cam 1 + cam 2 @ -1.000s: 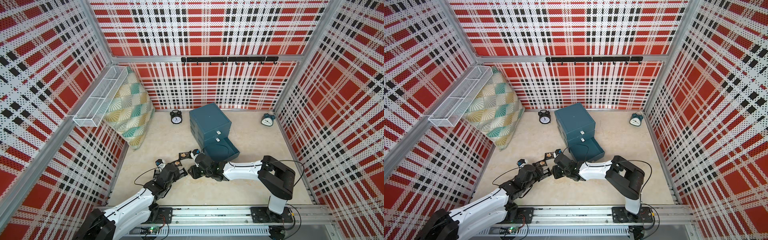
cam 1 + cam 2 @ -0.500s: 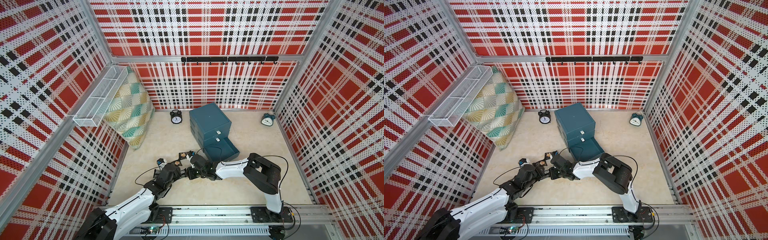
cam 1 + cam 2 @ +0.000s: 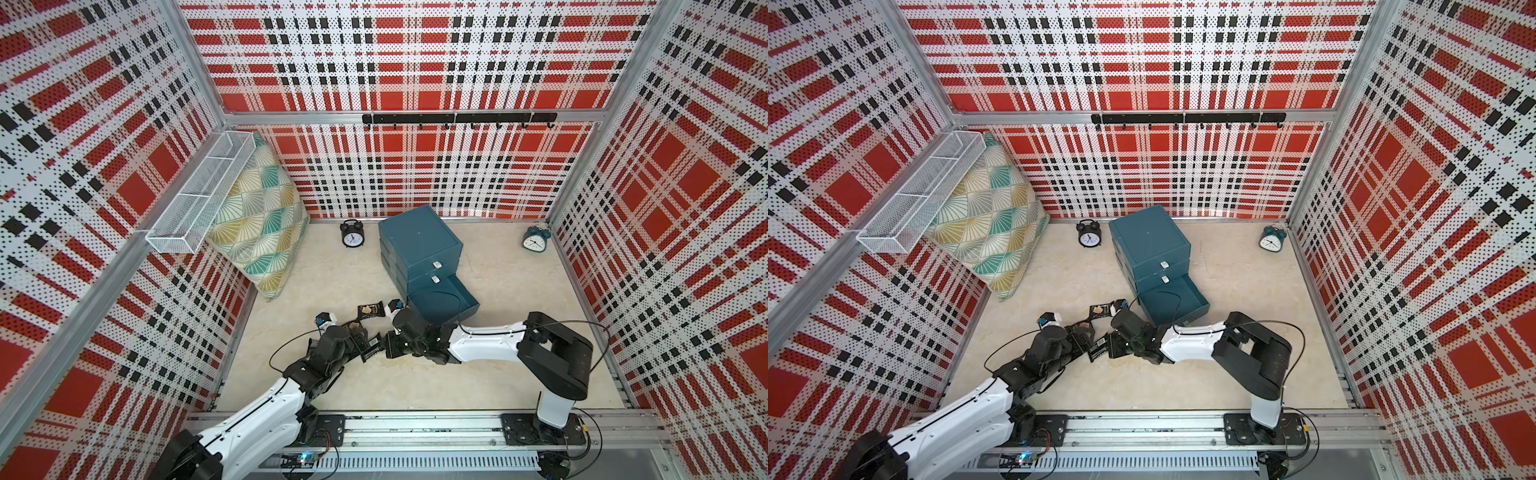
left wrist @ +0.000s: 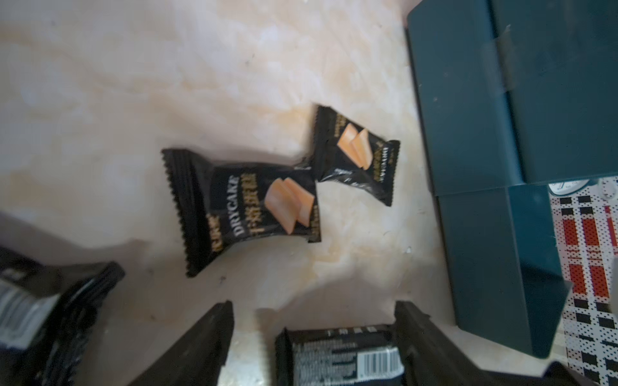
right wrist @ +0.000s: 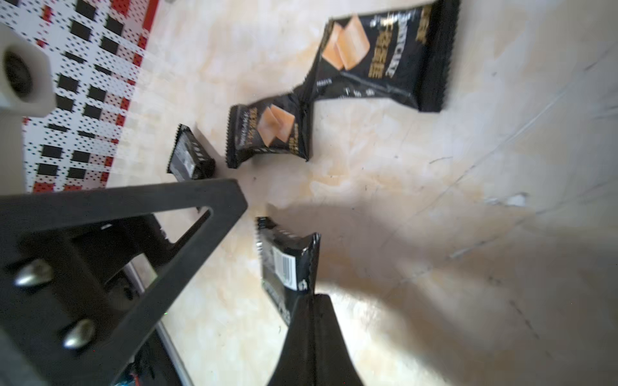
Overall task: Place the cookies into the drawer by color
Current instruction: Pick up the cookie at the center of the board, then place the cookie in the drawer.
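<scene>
The right gripper lifts away from the left gripper and outward over the pulled-out bottom tray point(image 3: 449, 299) next, which stands open outward of it, and releases the packet point(image 3: 372, 351) there.
Both grippers meet on the floor in front of the teal drawer point(image 3: 419, 245), whose bottom tray point(image 3: 451, 301) is pulled out. My right gripper point(image 5: 312, 297) is shut on the edge of a black cookie packet point(image 5: 287, 264), barcode side showing. That same packet point(image 4: 337, 357) lies between the spread fingers of my open left gripper point(image 4: 312, 334), with a gap on one side. In both top views the packet point(image 3: 372, 351) point(image 3: 1099, 353) bridges the two grippers. Three more black cookies lie on the floor nearby point(image 4: 247, 207) point(image 4: 357, 153) point(image 5: 190, 157).
A patterned pillow point(image 3: 257, 220) leans under a white wire basket point(image 3: 199, 199) on the left wall. A black alarm clock point(image 3: 352, 235) and a teal one point(image 3: 536, 239) stand along the back wall. A black hook rail point(image 3: 457, 118) hangs above.
My right gripper's jaws have closed on the black packet. The left gripper has opened around that packet.
</scene>
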Robot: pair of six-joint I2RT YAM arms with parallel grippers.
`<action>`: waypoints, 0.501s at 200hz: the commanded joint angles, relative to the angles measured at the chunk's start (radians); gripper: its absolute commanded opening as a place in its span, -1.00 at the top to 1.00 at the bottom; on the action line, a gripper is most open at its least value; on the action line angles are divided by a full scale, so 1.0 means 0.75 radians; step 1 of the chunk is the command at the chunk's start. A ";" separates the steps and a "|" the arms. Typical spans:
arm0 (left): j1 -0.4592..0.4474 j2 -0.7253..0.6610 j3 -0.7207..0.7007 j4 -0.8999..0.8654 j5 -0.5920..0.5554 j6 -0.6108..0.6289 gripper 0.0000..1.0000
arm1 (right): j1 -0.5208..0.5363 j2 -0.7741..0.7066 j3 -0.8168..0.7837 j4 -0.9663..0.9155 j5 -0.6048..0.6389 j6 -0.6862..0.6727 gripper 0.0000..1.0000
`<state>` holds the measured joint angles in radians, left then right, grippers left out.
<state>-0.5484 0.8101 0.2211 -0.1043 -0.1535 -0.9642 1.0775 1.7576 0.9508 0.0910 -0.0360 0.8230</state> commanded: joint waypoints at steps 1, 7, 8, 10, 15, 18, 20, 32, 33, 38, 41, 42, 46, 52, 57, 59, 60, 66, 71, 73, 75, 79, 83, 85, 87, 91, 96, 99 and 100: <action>0.002 -0.022 0.101 -0.051 -0.004 0.051 -0.77 | 0.008 -0.165 -0.031 -0.080 0.140 -0.044 1.00; 0.003 -0.020 0.118 -0.054 -0.007 0.061 -0.81 | 0.008 -0.203 -0.040 -0.107 0.165 -0.052 1.00; 0.003 -0.020 0.122 -0.056 -0.008 0.062 -0.81 | 0.009 -0.210 -0.042 -0.111 0.170 -0.052 1.00; 0.003 -0.021 0.128 -0.057 -0.011 0.064 -0.82 | 0.008 -0.221 -0.045 -0.120 0.179 -0.056 1.00; 0.003 -0.016 0.141 -0.060 -0.016 0.074 -0.86 | 0.007 -0.245 -0.050 -0.142 0.200 -0.062 1.00; 0.003 -0.013 0.151 -0.061 -0.019 0.078 -0.87 | 0.004 -0.272 -0.054 -0.162 0.215 -0.067 1.00; 0.003 -0.012 0.156 -0.061 -0.022 0.080 -0.90 | 0.004 -0.278 -0.054 -0.168 0.221 -0.068 1.00; 0.004 0.004 0.185 -0.064 -0.036 0.100 -0.99 | 0.000 -0.352 -0.071 -0.226 0.270 -0.079 1.00; 0.005 0.006 0.188 -0.064 -0.036 0.102 -1.00 | -0.002 -0.358 -0.073 -0.230 0.274 -0.081 1.00; 0.007 0.014 0.198 -0.065 -0.044 0.110 -0.98 | -0.005 -0.386 -0.081 -0.250 0.290 -0.086 1.00; 0.008 0.021 0.205 -0.063 -0.046 0.115 -0.98 | -0.008 -0.403 -0.085 -0.262 0.299 -0.087 1.00; 0.009 0.023 0.208 -0.064 -0.048 0.116 -0.98 | -0.010 -0.409 -0.086 -0.267 0.302 -0.089 1.00; 0.012 0.033 0.217 -0.064 -0.051 0.124 -0.98 | -0.016 -0.431 -0.094 -0.281 0.313 -0.092 1.00; 0.016 0.048 0.232 -0.062 -0.052 0.132 -0.98 | -0.025 -0.466 -0.105 -0.302 0.314 -0.097 1.00; 0.023 0.064 0.243 -0.058 -0.051 0.142 -0.98 | -0.037 -0.495 -0.115 -0.317 0.348 -0.100 1.00; 0.026 0.069 0.247 -0.059 -0.051 0.145 -0.98 | -0.041 -0.507 -0.121 -0.323 0.351 -0.101 1.00; 0.027 0.073 0.250 -0.059 -0.051 0.147 -0.98 | -0.043 -0.513 -0.124 -0.326 0.353 -0.101 1.00; 0.035 0.092 0.262 -0.057 -0.048 0.161 -0.98 | -0.060 -0.547 -0.139 -0.342 0.359 -0.106 1.00; 0.048 0.108 0.272 -0.051 -0.045 0.172 -0.98 | -0.075 -0.577 -0.153 -0.352 0.361 -0.109 1.00; 0.053 0.115 0.276 -0.047 -0.042 0.177 -0.98 | -0.082 -0.590 -0.158 -0.355 0.361 -0.110 1.00; 0.058 0.121 0.279 -0.044 -0.040 0.181 -0.98 | -0.088 -0.601 -0.163 -0.359 0.362 -0.112 1.00; 0.068 0.135 0.285 -0.035 -0.036 0.189 -0.98 | -0.104 -0.622 -0.173 -0.366 0.360 -0.116 1.00; 0.080 0.148 0.290 -0.027 -0.035 0.194 -0.98 | -0.114 -0.644 -0.185 -0.373 0.361 -0.119 1.00; 0.087 0.155 0.292 -0.024 -0.031 0.198 -0.98 | -0.124 -0.658 -0.190 -0.376 0.361 -0.121 1.00; 0.094 0.162 0.294 -0.018 -0.026 0.202 -0.98 | -0.133 -0.669 -0.195 -0.381 0.360 -0.123 1.00; 0.108 0.176 0.299 -0.005 -0.018 0.213 -0.98 | -0.150 -0.690 -0.203 -0.388 0.356 -0.126 1.00; 0.124 0.194 0.303 0.014 -0.003 0.223 -0.98 | -0.171 -0.713 -0.213 -0.397 0.352 -0.133 1.00; 0.134 0.206 0.307 0.025 0.006 0.229 -0.98 | -0.185 -0.726 -0.219 -0.404 0.350 -0.137 1.00; 0.138 0.211 0.308 0.029 0.009 0.232 -0.98 | -0.189 -0.730 -0.220 -0.405 0.348 -0.137 1.00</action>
<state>-0.4953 0.9211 0.4179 -0.1238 -0.1669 -0.8555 0.9958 1.2949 0.8177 -0.1375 0.1883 0.7528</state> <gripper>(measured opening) 0.991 0.065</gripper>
